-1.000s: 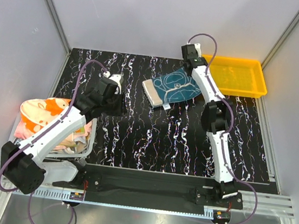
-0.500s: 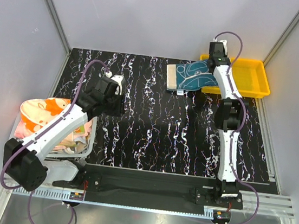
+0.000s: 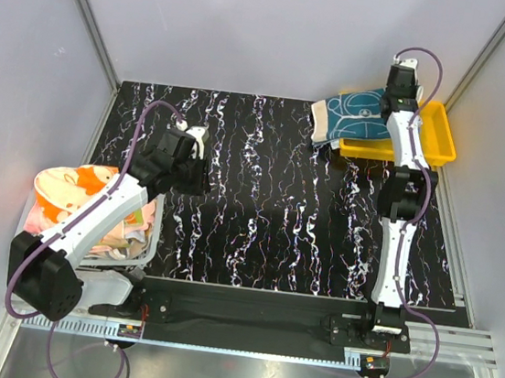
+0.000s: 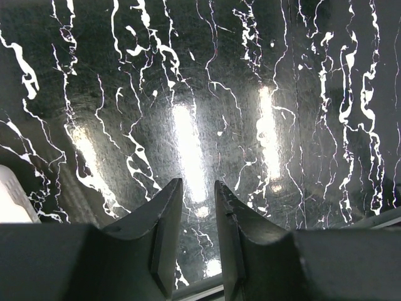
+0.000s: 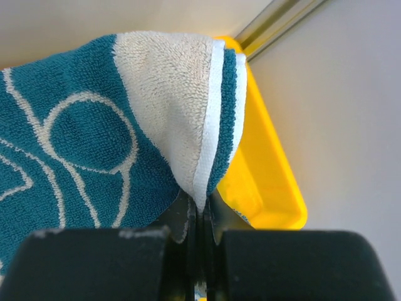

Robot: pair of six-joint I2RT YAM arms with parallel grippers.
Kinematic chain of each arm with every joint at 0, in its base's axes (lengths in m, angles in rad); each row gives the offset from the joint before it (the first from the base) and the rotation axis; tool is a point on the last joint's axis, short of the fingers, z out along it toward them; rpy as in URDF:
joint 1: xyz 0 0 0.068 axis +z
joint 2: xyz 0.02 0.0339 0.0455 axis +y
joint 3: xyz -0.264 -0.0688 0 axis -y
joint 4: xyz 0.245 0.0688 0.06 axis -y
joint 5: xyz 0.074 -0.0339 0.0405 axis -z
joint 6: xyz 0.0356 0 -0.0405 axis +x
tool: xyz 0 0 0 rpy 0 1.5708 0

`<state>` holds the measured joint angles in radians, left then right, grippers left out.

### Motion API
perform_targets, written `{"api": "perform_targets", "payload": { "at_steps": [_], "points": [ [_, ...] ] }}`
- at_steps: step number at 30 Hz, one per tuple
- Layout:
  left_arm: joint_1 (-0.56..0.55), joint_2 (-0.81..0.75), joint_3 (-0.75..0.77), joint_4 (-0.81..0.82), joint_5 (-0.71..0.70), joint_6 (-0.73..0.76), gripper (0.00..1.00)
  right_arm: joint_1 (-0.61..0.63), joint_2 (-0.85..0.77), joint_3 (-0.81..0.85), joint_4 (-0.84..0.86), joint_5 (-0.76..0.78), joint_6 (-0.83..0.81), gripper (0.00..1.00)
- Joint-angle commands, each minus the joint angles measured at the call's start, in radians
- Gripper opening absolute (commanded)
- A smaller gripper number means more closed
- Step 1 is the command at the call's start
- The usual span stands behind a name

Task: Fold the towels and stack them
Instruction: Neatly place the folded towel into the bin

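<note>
I will next move my right gripper toward the nearby side wall and down into the tray (image 3: 428, 130) (image 5: 252, 174), because the towel's cream end sticks out past the tray's rim.
A folded teal towel (image 3: 353, 117) with a cream border hangs from my right gripper (image 3: 394, 100) at the back right, its right part over the yellow tray (image 3: 428, 144). In the right wrist view that gripper (image 5: 199, 210) is shut on the towel's (image 5: 81, 138) cream-edged fold, with the tray (image 5: 266, 169) just behind. Several other towels (image 3: 77, 191), orange-and-cream and pink, lie heaped in the white mesh basket (image 3: 141, 251) at the left. My left gripper (image 3: 183, 173) hovers over the bare black tabletop. Its jaws (image 4: 197, 183) stand narrowly open with nothing between them.
The black marbled tabletop (image 3: 268, 209) stretches between the basket and the tray. Grey walls with metal corner rails close in the back and both sides. A white edge (image 4: 12, 200) shows at the left of the left wrist view.
My right arm has carried the teal towel from the table's middle back and to the right, up to the yellow tray. The left arm has hardly moved.
</note>
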<state>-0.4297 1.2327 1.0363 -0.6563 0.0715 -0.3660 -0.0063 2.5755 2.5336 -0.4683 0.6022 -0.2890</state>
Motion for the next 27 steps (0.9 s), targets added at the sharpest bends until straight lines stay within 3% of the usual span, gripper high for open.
{"api": "perform_targets", "payload": {
  "at_steps": [1, 6, 14, 17, 19, 21, 22, 24, 27],
  "points": [
    [0.008, -0.007, -0.007, 0.047, 0.047, 0.01, 0.32, -0.044, 0.009, 0.05, 0.115, -0.011, -0.065, 0.0],
    [0.012, -0.01, -0.012, 0.052, 0.057, 0.01, 0.32, -0.075, 0.028, -0.003, 0.207, -0.013, -0.153, 0.0],
    [0.016, 0.002, -0.013, 0.058, 0.073, 0.009, 0.32, -0.119, 0.034, -0.013, 0.217, -0.091, -0.148, 0.0],
    [0.017, 0.004, -0.016, 0.058, 0.077, 0.009, 0.32, -0.123, 0.037, -0.018, 0.209, -0.104, -0.138, 0.06],
    [0.017, 0.002, -0.018, 0.058, 0.076, 0.01, 0.32, -0.124, 0.04, -0.022, 0.194, -0.119, -0.128, 0.17],
    [0.016, 0.001, -0.018, 0.057, 0.07, 0.01, 0.32, -0.124, 0.041, -0.019, 0.183, -0.119, -0.108, 0.4],
    [0.016, 0.001, -0.018, 0.057, 0.067, 0.01, 0.33, -0.124, 0.038, -0.015, 0.177, -0.114, -0.098, 0.68],
    [0.016, 0.001, -0.019, 0.057, 0.057, 0.01, 0.33, -0.124, 0.026, -0.012, 0.157, -0.11, -0.062, 0.98],
    [0.017, -0.002, -0.015, 0.055, 0.05, 0.012, 0.34, -0.123, 0.0, 0.046, 0.077, -0.114, 0.002, 1.0]
  ]
}}
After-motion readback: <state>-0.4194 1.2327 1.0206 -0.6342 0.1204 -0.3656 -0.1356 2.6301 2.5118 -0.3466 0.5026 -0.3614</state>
